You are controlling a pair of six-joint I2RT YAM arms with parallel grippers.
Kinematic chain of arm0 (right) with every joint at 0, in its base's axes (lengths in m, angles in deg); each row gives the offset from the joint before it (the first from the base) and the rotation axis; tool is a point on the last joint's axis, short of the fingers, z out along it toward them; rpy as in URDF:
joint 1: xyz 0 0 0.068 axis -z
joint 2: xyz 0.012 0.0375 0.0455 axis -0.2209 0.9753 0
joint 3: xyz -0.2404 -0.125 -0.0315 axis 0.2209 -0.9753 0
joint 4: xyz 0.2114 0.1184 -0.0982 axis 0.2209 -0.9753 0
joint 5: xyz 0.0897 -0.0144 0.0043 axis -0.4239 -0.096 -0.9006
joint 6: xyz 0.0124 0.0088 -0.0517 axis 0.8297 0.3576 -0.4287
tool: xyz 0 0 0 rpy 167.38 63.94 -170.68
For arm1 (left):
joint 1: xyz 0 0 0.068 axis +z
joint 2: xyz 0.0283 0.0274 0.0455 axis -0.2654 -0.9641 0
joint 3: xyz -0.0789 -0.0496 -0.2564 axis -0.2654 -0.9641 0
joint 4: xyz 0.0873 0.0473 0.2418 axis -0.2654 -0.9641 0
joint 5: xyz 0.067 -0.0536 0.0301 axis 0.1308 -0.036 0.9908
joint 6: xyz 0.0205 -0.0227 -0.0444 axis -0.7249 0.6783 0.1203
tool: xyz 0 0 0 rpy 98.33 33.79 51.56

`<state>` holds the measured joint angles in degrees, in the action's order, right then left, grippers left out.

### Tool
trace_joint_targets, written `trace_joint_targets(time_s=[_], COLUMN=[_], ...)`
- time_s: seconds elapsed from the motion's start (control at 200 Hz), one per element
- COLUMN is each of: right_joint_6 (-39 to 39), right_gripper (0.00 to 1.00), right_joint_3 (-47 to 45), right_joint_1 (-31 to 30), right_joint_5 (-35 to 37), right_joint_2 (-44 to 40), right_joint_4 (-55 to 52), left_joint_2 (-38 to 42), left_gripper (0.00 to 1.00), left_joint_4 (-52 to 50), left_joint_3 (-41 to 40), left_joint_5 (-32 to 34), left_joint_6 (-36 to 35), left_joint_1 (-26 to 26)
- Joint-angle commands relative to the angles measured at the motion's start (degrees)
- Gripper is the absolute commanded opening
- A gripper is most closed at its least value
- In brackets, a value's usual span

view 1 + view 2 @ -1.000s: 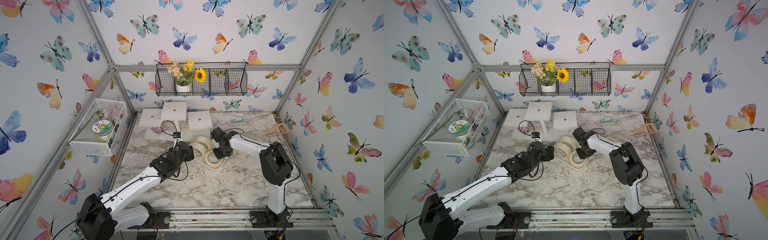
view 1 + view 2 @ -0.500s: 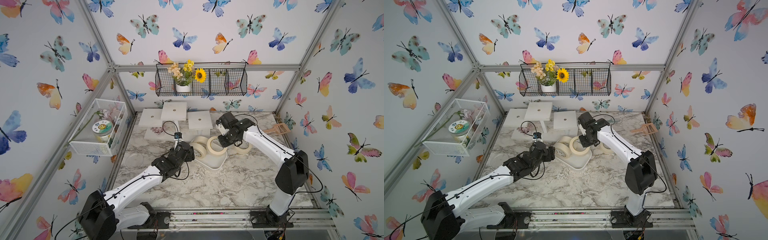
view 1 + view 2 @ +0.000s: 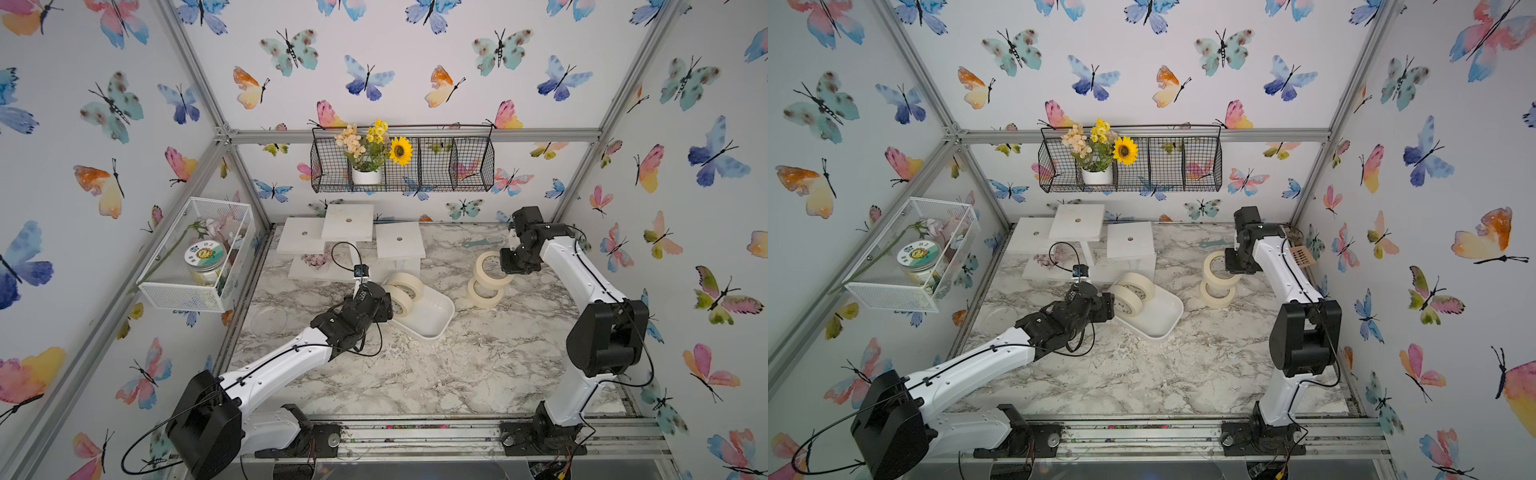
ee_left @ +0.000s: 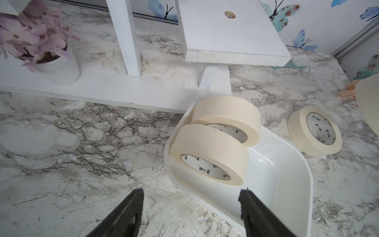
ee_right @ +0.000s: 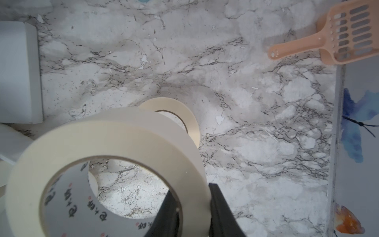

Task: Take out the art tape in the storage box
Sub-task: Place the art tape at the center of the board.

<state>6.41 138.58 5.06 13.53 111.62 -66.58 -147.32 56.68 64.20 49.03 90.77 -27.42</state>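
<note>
The robot's right gripper should lower the roll it is holding to the right, away from the storage box, and let go of it on the bare tabletop (image 3: pixel 520 295) (image 5: pixel 240 144) next to the flat roll.
The storage box (image 3: pixel 434 328) is a shallow white tray in mid-table. Two art tape rolls (image 3: pixel 409 284) (image 3: pixel 398 302) lean on edge in its far end, also seen in the left wrist view (image 4: pixel 227 110) (image 4: pixel 211 147). My left gripper (image 4: pixel 191 191) is open, its fingers straddling the tray's near rim just short of the front roll. My right gripper (image 5: pixel 192 192) is shut on the wall of a third roll (image 5: pixel 123 139), held in the air (image 3: pixel 491 268) right of the tray. Below it a further roll (image 3: pixel 484 294) lies flat on the table.
A white tiered stand (image 3: pixel 349 224) with a potted pink flower (image 4: pixel 55 67) stands just behind the tray. A peach slotted scoop (image 5: pixel 338 41) lies at the back right wall. A black wire basket (image 3: pixel 403 166) and a white mesh basket (image 3: pixel 195 257) hang on the walls.
My right gripper lifted a roll out of the tray and carried it right and back, over the roll lying on the table. The left gripper has barely moved.
</note>
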Motion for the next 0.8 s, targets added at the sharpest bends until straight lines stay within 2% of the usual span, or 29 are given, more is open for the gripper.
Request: trace_joint_targets(time_s=[0.0,0.2,0.335,0.451,0.591,0.796], right_joint_6=[0.8,1.3,2.3,2.9,4.6,4.8], right_gripper=[0.02,0.02,0.02,0.02,0.02,0.02], right_joint_3=[-0.4,-1.0,-1.3,-2.2,-9.1,-14.4], right_joint_1=[2.4,12.8,16.9,17.2,16.9,14.8], right_joint_5=[-1.3,-1.4,-1.0,-1.3,-3.4,-1.7], right_joint_2=[2.9,6.1,7.7,9.2,8.7,7.5], right_joint_4=[2.2,4.3,5.6,6.2,10.9,14.2], left_joint_2=[0.1,1.1,1.1,1.1,1.1,1.1], left_gripper=[0.78,0.78,0.78,0.78,0.78,0.78], left_joint_4=[1.2,0.8,0.8,1.0,1.2,1.0], left_joint_3=[0.8,-0.2,-0.6,-0.8,-0.9,-0.7], left_joint_5=[-0.8,-1.1,-1.3,-1.5,-1.4,-1.5], left_joint_6=[-0.6,-0.6,-0.2,-0.2,0.0,0.1], left_joint_1=[0.3,0.6,0.7,0.8,0.9,0.9])
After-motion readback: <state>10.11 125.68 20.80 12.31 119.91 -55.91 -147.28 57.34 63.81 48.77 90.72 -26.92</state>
